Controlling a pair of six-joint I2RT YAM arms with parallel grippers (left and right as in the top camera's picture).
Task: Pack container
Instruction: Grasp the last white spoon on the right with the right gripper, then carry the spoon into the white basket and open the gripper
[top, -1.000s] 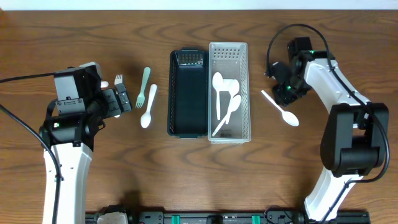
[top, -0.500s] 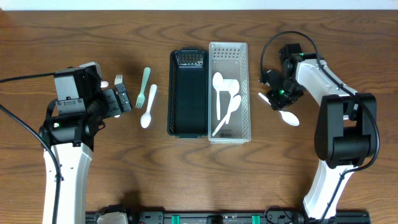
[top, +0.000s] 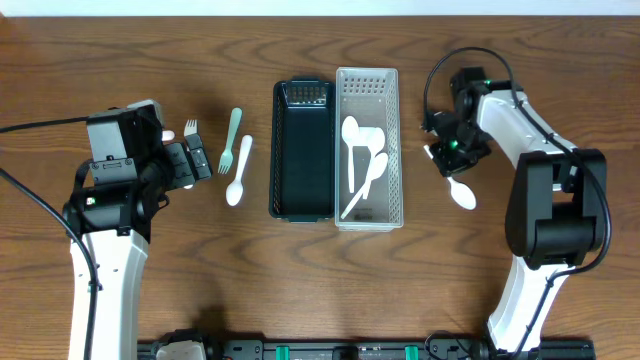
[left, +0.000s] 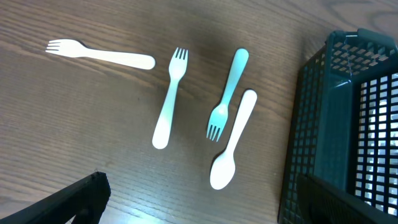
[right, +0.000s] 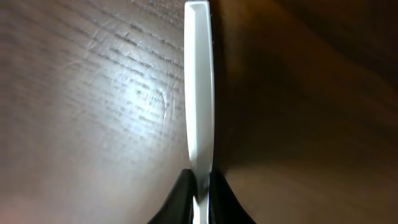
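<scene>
My right gripper will next lift this spoon, carry it over the white basket (top: 397, 130) of spoons and let it go, as the basket is to the left in the overhead view.
A black basket (top: 302, 205) and a white basket (top: 397, 130) stand side by side mid-table. The white one holds white spoons (top: 362, 165). My right gripper (top: 447, 152) is shut on the handle of a white spoon (top: 461, 192), right of the white basket. The right wrist view shows that handle (right: 199, 87) pinched between the fingers (right: 200, 193). My left gripper (top: 196, 160) is open, left of a green fork (top: 231, 138) and a white spoon (top: 238, 172). The left wrist view shows two white forks (left: 102, 53) (left: 169, 106), the green fork (left: 227, 93) and the spoon (left: 231, 149).
The black basket's mesh wall (left: 323, 124) fills the right edge of the left wrist view. Cables loop off the right arm (top: 520, 110). The left arm (top: 105, 230) stands at the table's left side.
My right gripper has moved left onto the white spoon's handle and shut on it. The spoon has turned and shifted slightly. The left arm has not moved.
</scene>
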